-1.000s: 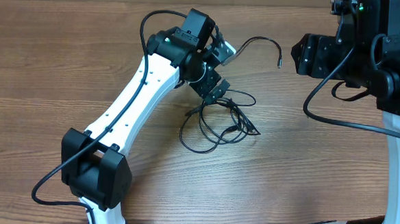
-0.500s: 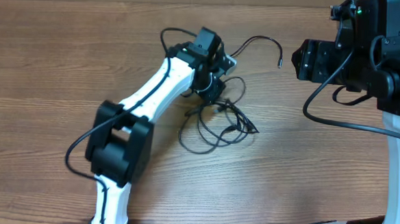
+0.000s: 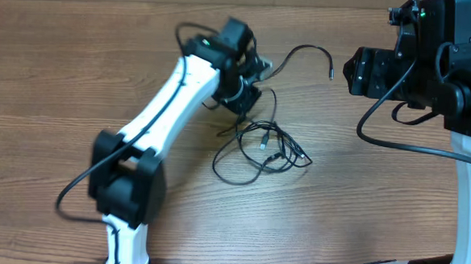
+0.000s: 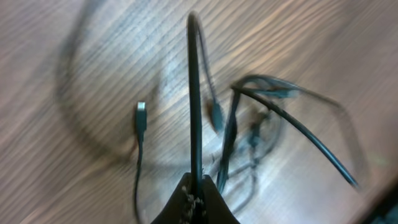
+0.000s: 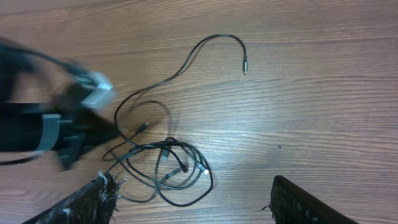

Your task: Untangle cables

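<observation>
My left gripper pulls the strand up and over bare wood to the left (image 3: 82,47) in the overhead view next and releases it, since it still joins the tangle.
The cables (image 3: 260,147) lie as a loose black tangle at the middle of the wooden table, also seen in the right wrist view as the cables (image 5: 166,167). One long strand (image 3: 298,50) curves up and right from the tangle and ends in a small plug (image 3: 331,73). My left gripper (image 3: 248,99) sits at the tangle's upper left. In its wrist view the left gripper (image 4: 194,184) is shut on a single strand (image 4: 194,93) that runs straight out from its tips. My right gripper (image 5: 193,205) is open and empty, to the right of the cables.
The left arm (image 3: 168,112) stretches diagonally from the front edge toward the cables. The right arm's body (image 3: 433,61) fills the back right corner. A loose plug (image 4: 142,116) lies on bare wood left of the held strand.
My left gripper has shut on a strand. The left arm's elbow swung right, then back left, and the tangle's loops shifted slightly. The right arm has stayed put.
</observation>
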